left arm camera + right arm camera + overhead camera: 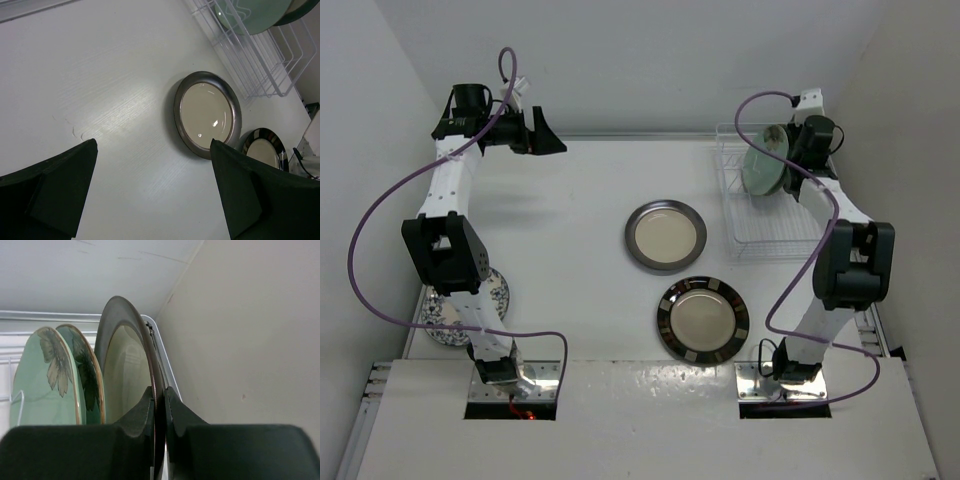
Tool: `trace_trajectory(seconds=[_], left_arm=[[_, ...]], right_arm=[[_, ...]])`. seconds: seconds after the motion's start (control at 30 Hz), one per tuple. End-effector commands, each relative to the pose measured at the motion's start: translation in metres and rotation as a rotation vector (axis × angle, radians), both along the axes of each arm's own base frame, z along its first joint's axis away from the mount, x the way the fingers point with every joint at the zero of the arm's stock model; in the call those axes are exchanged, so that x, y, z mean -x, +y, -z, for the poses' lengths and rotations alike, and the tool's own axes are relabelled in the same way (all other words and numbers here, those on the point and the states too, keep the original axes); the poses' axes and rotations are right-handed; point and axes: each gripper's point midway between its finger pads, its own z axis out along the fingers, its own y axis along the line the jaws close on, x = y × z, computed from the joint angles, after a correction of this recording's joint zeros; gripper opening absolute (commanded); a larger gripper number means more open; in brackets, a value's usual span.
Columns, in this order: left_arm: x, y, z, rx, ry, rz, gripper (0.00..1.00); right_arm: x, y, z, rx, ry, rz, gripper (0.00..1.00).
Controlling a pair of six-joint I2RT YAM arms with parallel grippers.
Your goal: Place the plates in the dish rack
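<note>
My left gripper moves down toward the right in the top view next, onto the second cream plate's edge farthest from the rack, since bare tabletop borders it.
The dish rack [760, 215] stands at the back right. Two mint-green plates [45, 375] [87, 377] stand upright in it. Beside them a cream plate with a dark-grey rim [125, 365] stands on edge, and my right gripper [159, 392] is shut on its rim from above. On the table lie a second cream plate with a dark-grey rim [665, 236] and a black-banded plate [703, 320]. A blue-floral plate [445, 322] lies partly under the left arm. My left gripper [538, 130] hangs open and empty over the back left of the table.
White walls close the table in at the back and both sides; the right wall is close to the rack [260, 65]. Purple cables loop off both arms. The arm bases stand at the near edge.
</note>
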Motion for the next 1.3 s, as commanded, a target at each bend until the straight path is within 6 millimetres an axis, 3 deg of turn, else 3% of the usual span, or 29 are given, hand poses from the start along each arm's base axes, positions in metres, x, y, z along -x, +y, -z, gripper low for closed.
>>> trace_trajectory(seconds=[0.0, 0.17, 0.2, 0.3, 0.37, 0.5, 0.53, 0.6, 0.63, 0.7, 0.73, 0.8, 0.87, 0.93, 0.97, 1.03, 1.07, 1.1, 1.13, 1.17, 1.23, 1.27], left_arm=[[0.008, 0.001, -0.031, -0.021, -0.096, 0.008, 1.0], [0.009, 0.003, -0.025, -0.03, -0.082, 0.004, 1.0], [0.009, 0.003, -0.025, -0.036, -0.089, 0.007, 1.0], [0.01, 0.003, -0.024, -0.034, -0.08, 0.008, 1.0], [0.01, 0.003, -0.024, -0.034, -0.08, 0.008, 1.0], [0.01, 0.012, -0.013, -0.1, -0.074, -0.014, 1.0], [0.009, 0.014, -0.008, -0.14, -0.07, -0.028, 1.0], [0.013, 0.008, 0.004, -0.216, -0.067, 0.004, 1.0], [0.016, 0.005, 0.011, -0.246, -0.058, 0.019, 1.0], [0.022, -0.005, 0.021, -0.293, -0.049, 0.057, 1.0], [0.027, -0.005, 0.027, -0.304, -0.034, 0.074, 1.0], [0.032, -0.013, 0.035, -0.292, -0.014, 0.099, 1.0], [0.039, -0.018, 0.046, -0.285, 0.017, 0.125, 1.0], [0.044, -0.022, 0.055, -0.295, 0.029, 0.151, 1.0], [0.049, -0.027, 0.065, -0.309, 0.046, 0.17, 1.0], [0.059, -0.042, 0.077, -0.322, 0.073, 0.215, 1.0], [0.066, -0.047, 0.089, -0.334, 0.098, 0.238, 1.0], [0.071, -0.054, 0.099, -0.334, 0.123, 0.261, 0.98], [0.077, -0.065, 0.112, -0.354, 0.149, 0.299, 0.97], [0.08, -0.068, 0.122, -0.377, 0.171, 0.307, 0.97], [0.087, -0.082, 0.137, -0.393, 0.195, 0.353, 0.97], [0.085, -0.085, 0.152, -0.404, 0.221, 0.364, 0.97]], right_arm=[[-0.017, -0.003, -0.055, -0.038, -0.201, 0.018, 0.12], [-0.018, -0.006, -0.065, -0.04, -0.204, 0.029, 0.31], [-0.017, -0.007, -0.065, -0.037, -0.198, 0.033, 0.4], [-0.015, -0.006, -0.076, -0.038, -0.215, 0.033, 0.42], [-0.011, -0.004, -0.089, -0.061, -0.246, 0.031, 0.45], [0.003, -0.001, -0.134, -0.115, -0.332, 0.039, 0.73], [0.005, -0.002, -0.131, -0.125, -0.301, 0.046, 0.77], [0.009, 0.003, -0.159, -0.163, -0.309, 0.031, 0.85], [0.012, 0.008, -0.141, -0.187, -0.211, 0.018, 0.91], [0.015, 0.015, -0.164, -0.215, -0.243, -0.019, 0.96], [0.02, 0.019, -0.142, -0.243, -0.141, -0.022, 1.0], [0.023, 0.033, -0.157, -0.299, -0.147, -0.084, 1.0], [0.035, 0.056, -0.135, -0.418, -0.062, -0.148, 1.0], [0.055, 0.077, -0.136, -0.524, -0.06, -0.185, 1.0], [0.066, 0.094, -0.101, -0.579, 0.019, -0.227, 1.0], [0.081, 0.124, -0.087, -0.629, 0.058, -0.271, 1.0], [0.093, 0.128, -0.045, -0.645, 0.145, -0.235, 1.0], [0.099, 0.131, -0.036, -0.636, 0.161, -0.217, 1.0], [0.111, 0.151, -0.04, -0.631, 0.164, -0.253, 1.0], [0.122, 0.152, -0.014, -0.652, 0.21, -0.212, 1.0], [0.137, 0.16, -0.022, -0.687, 0.185, -0.231, 1.0], [0.147, 0.163, -0.014, -0.711, 0.199, -0.229, 1.0]])
